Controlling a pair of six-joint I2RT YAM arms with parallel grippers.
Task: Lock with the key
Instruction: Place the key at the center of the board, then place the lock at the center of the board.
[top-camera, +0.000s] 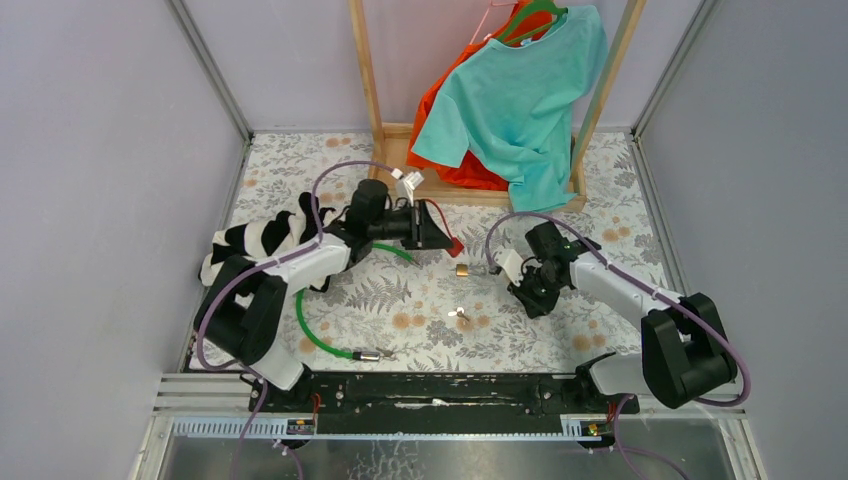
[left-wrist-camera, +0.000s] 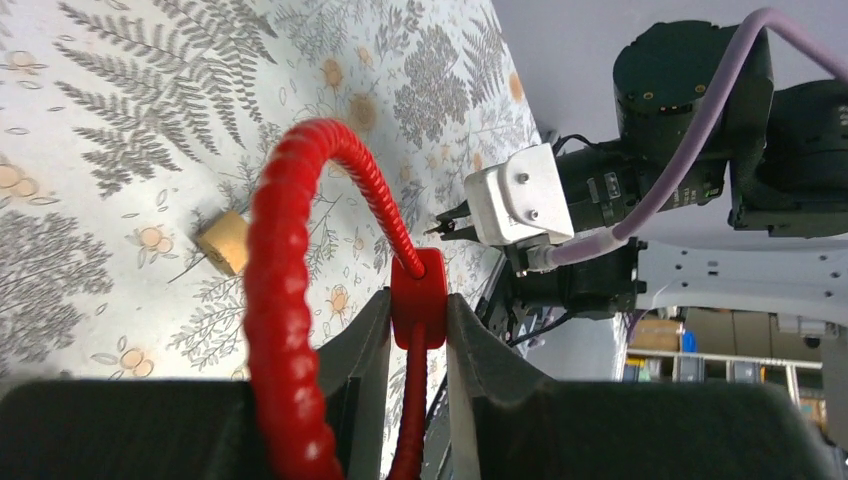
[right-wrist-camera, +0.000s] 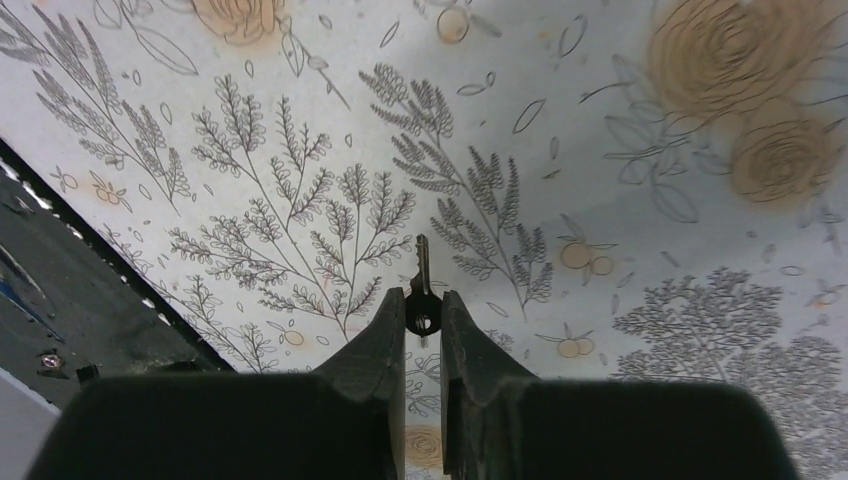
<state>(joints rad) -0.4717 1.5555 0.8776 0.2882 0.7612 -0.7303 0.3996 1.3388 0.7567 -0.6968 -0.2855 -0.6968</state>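
Note:
My left gripper should next move past the padlock (top-camera: 462, 270) to the right in the top view, then down to the tablecloth, because the red head of the cable lock it is holding is still in the air.
My left gripper (top-camera: 446, 239) is shut on the red head (left-wrist-camera: 418, 296) of a red cable lock, held above the table; its ribbed red cable (left-wrist-camera: 280, 300) loops up past the left finger. My right gripper (top-camera: 534, 303) is shut on the bow of a small metal key (right-wrist-camera: 421, 290), whose blade points away from the fingers over the flowered tablecloth. The key itself is hidden in the top view. A small brass padlock (top-camera: 462, 270) lies on the cloth between the two grippers and also shows in the left wrist view (left-wrist-camera: 225, 241).
A green cable lock (top-camera: 305, 322) curves across the cloth at left, its metal end (top-camera: 372, 354) near the front rail. A small silver piece (top-camera: 460, 315) lies mid-table. A striped cloth (top-camera: 255, 240) lies under the left arm. A wooden rack with a teal shirt (top-camera: 520, 100) stands behind.

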